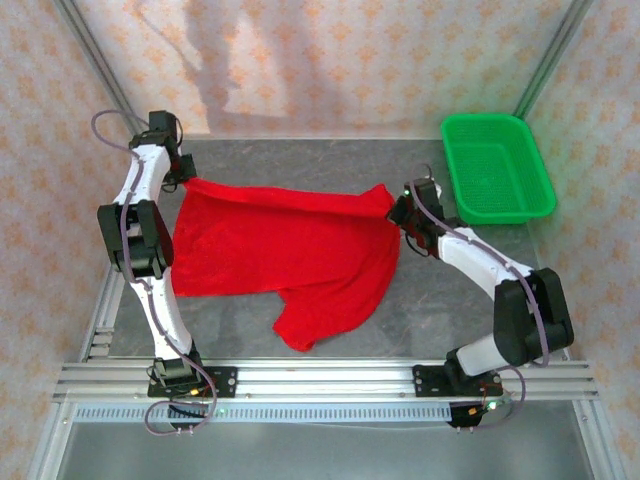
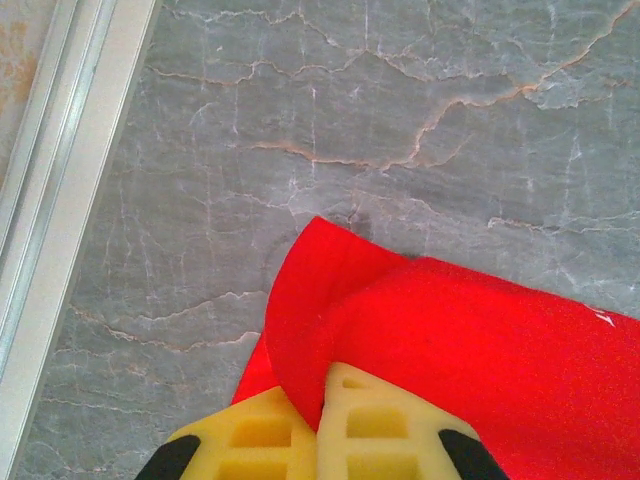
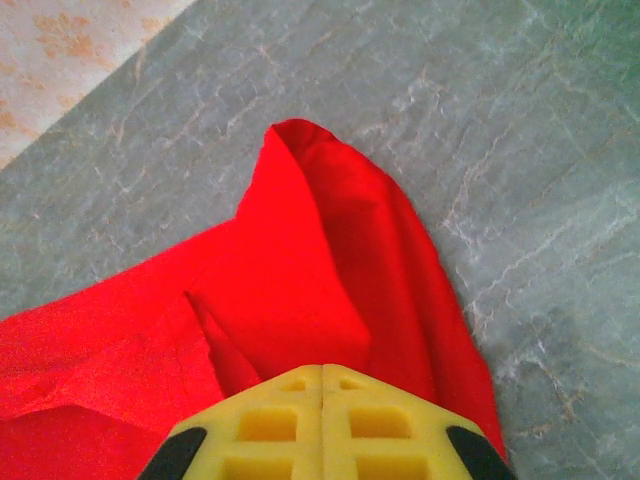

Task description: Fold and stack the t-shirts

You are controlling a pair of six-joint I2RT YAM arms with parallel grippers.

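Observation:
The robot's left hand will next lower the pinched corner back onto the shirt's flat body [image 1: 194, 204] [image 2: 256, 374], which is below and slightly back, and let go of the corner, with the shirt's far edge stretched straight.
A bright red t-shirt [image 1: 285, 255] hangs stretched between my two grippers above the grey table, its plain red side up and its lower part trailing toward the near edge. My left gripper [image 1: 183, 180] is shut on the shirt's far-left corner; in the left wrist view the red cloth [image 2: 420, 330] is pinched between the yellow fingers [image 2: 265, 440]. My right gripper [image 1: 402, 208] is shut on the far-right corner, and in the right wrist view the cloth [image 3: 310, 270] bunches out from the closed yellow fingers [image 3: 270, 430].
A green plastic mesh basket [image 1: 497, 166] stands at the back right of the table. Metal frame rails [image 1: 320, 382] run along the near edge, and a rail [image 2: 60, 200] borders the left side. Patterned walls enclose the table.

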